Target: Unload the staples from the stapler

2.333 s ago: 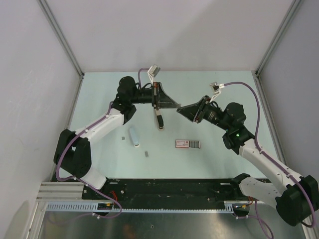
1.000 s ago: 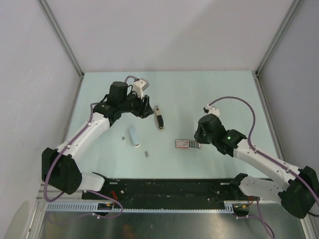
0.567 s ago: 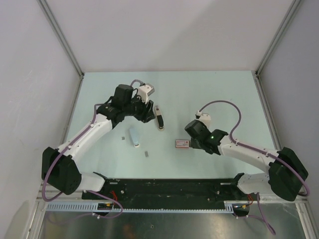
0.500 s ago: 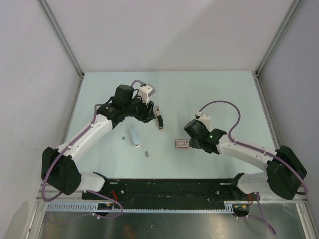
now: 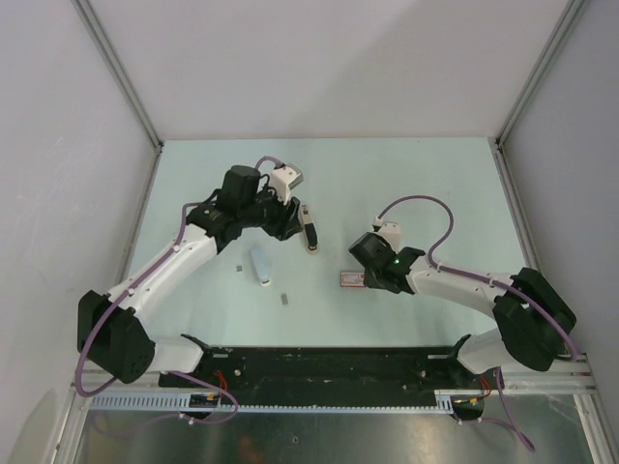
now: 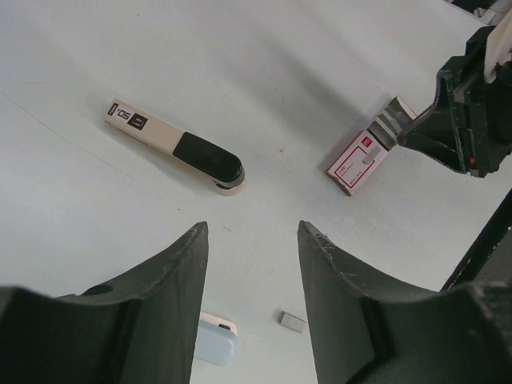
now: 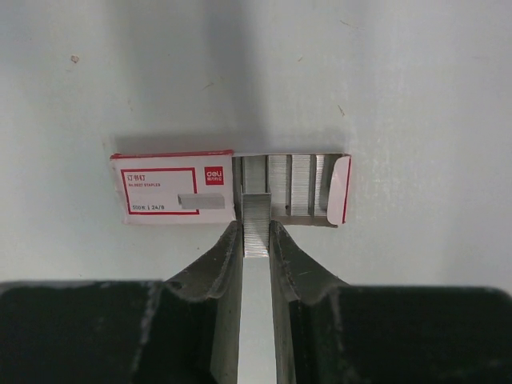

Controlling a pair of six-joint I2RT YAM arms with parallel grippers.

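Observation:
My right gripper should next go down onto the staple box's open tray below, where similar strips of staples lie, and release the strip.
The pale blue and white stapler [image 5: 259, 266] lies on the table, and its end shows in the left wrist view [image 6: 216, 341] beside my left finger. Small grey staples bits lie near it [image 5: 284, 299], [image 5: 239, 268]; one shows in the left wrist view [image 6: 292, 322]. My left gripper [image 5: 290, 218] [image 6: 252, 232] is open and empty above the table. My right gripper [image 5: 370, 275] [image 7: 256, 229] is shut on a grey strip of staples [image 7: 256, 214] at the open tray of the red-and-white box [image 7: 176, 189].
A beige and black elongated piece [image 5: 309, 230] [image 6: 172, 148] lies just right of my left gripper. The red-and-white staple box [image 5: 352, 279] [image 6: 362, 158] lies at centre, its tray holding several staple strips [image 7: 304, 184]. Grey walls enclose the table.
My right arm has swung down and left to the box, its gripper now at the tray. My left arm has drawn back, then crept right toward the beige and black piece.

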